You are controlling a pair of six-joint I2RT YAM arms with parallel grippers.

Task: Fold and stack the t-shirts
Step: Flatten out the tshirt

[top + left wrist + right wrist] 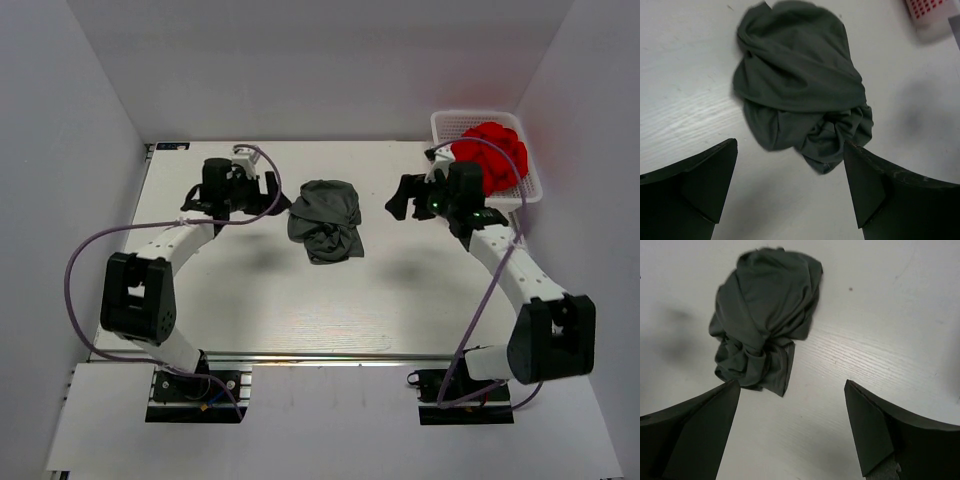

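My left gripper needs to go down and over to the t-shirt's side fold, which is below it and to its right in the top view, as the fold borders bare table.
A dark charcoal-grey t-shirt (324, 220) lies crumpled in a heap on the white table, between the two arms. It also shows in the left wrist view (800, 85) and in the right wrist view (762, 315). My left gripper (276, 196) is open and empty, just left of the heap; its view (790, 190) shows the heap between and just beyond the fingers. My right gripper (401, 200) is open and empty, to the right of the heap, and apart from it in its own view (792, 432).
A white perforated basket (525, 190) stands at the far right corner and holds a red bundle of cloth (495, 150). A corner of the basket shows in the left wrist view (932, 15). White walls close in the table on three sides.
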